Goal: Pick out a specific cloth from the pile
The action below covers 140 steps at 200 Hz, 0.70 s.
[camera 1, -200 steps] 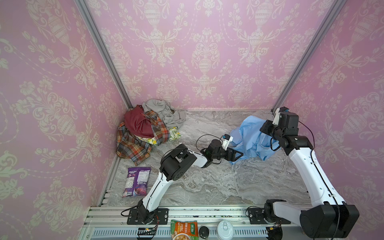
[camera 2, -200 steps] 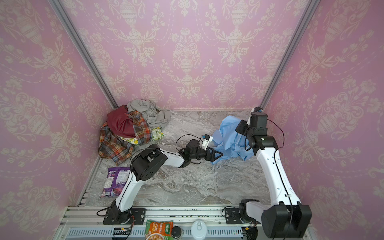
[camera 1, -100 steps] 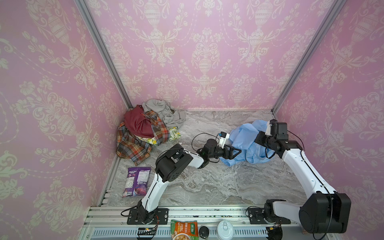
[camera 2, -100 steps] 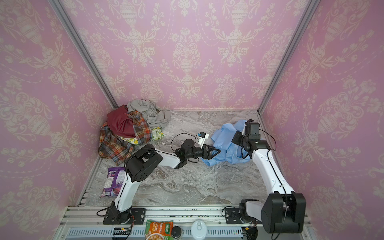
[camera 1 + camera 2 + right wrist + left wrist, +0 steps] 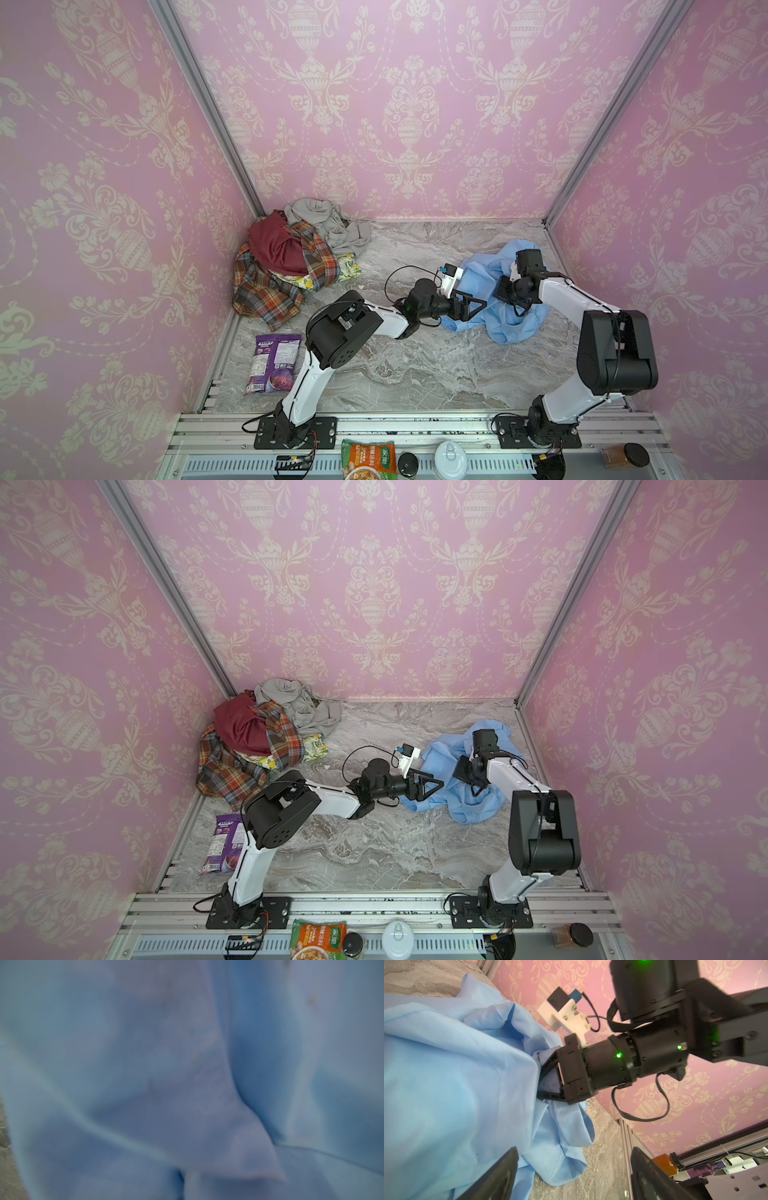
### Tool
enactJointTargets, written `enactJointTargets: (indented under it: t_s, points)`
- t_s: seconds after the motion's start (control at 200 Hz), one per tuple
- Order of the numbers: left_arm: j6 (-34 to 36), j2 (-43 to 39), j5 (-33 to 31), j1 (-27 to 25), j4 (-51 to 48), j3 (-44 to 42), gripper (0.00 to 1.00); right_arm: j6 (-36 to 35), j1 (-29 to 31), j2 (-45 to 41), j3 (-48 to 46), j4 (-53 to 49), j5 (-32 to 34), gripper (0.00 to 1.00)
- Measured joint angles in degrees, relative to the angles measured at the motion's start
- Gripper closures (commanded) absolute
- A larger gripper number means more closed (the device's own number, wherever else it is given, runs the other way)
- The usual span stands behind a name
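Observation:
My right gripper holds the light blue cloth. It should move outward toward the bare marble by the back wall (image 5: 502, 231) and let go of the cloth away from the pile.
The light blue cloth (image 5: 517, 328) (image 5: 473, 808) lies crumpled on the marble floor at the right, apart from the pile (image 5: 286, 266) (image 5: 249, 746) of plaid, dark red, grey and floral garments in the back left corner. My right gripper (image 5: 505, 293) (image 5: 463, 771) is low and buried in the cloth's top folds, shut on the fabric; in the left wrist view its jaws (image 5: 544, 1076) vanish into the blue cloth (image 5: 446, 1064). Blue fabric (image 5: 187, 1064) fills the right wrist view. My left gripper (image 5: 480, 306) (image 5: 436, 785) (image 5: 575, 1169) stands open at the cloth's left edge, holding nothing.
A purple snack packet (image 5: 272, 361) lies on the floor at the front left. The pink walls and metal corner posts (image 5: 552, 216) close in the floor. A food packet (image 5: 368, 457), lids and a jar (image 5: 623, 455) sit on the front rail.
My right arm has come down and leftward with the cloth, which now slumps flatter on the floor. The left gripper has stayed open at nearly the same spot.

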Motion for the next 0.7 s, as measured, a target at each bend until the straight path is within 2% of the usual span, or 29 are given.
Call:
enactJointTargets:
  t_s: [0.13, 0.4, 0.465, 0.7]
  points:
    - [1.79, -4.13, -0.92, 0.07, -1.03, -2.93, 0.11, -0.39, 0.37, 5.38, 3.65, -1.46, 0.09, 1.00]
    - [5.75, -12.94, -3.08, 1.60, -5.77, -8.90, 0.11, -3.82, 0.72, 10.51, 12.70, -6.69, 2.73, 0.86]
    - [6.51, -15.13, -3.76, 2.47, -7.06, -10.47, 0.11, -5.25, 0.72, 12.02, 15.67, -8.28, 3.43, 0.80]
    - [9.84, -24.55, -6.54, 5.84, -13.46, -16.22, 0.10, -13.79, 0.66, 20.02, 28.11, -15.02, 7.21, 0.66]
